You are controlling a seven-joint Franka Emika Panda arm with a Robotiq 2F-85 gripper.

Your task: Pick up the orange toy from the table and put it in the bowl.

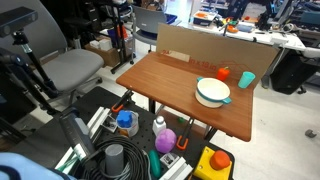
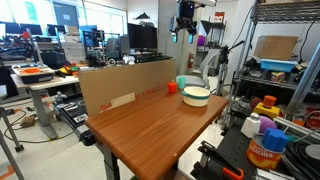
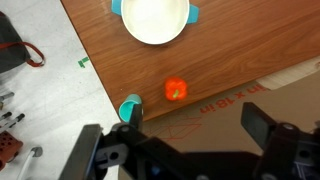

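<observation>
My gripper moves down and outward past the cardboard sheet next, until its fingers straddle the orange toy (image 3: 176, 90) on the tabletop.
The orange toy (image 3: 176, 90) lies on the brown wooden table (image 3: 250, 50) near its edge by a cardboard sheet. It shows in both exterior views (image 1: 224, 73) (image 2: 172, 88). The white bowl with a teal rim (image 3: 155, 18) (image 1: 212, 92) (image 2: 196, 95) stands apart from the toy, empty. My gripper (image 3: 195, 125) is open and empty. It hangs high above the table's far end in an exterior view (image 2: 185, 25), and the toy lies beyond my fingertips in the wrist view.
A small teal cup (image 3: 130, 107) (image 1: 246, 80) (image 2: 182, 81) stands near the toy at the table edge. A cardboard sheet (image 1: 190, 42) (image 2: 125, 85) stands along one table side. Bottles and a yellow box (image 1: 213, 163) sit on a black surface beside the table. An office chair (image 1: 70, 68) is nearby.
</observation>
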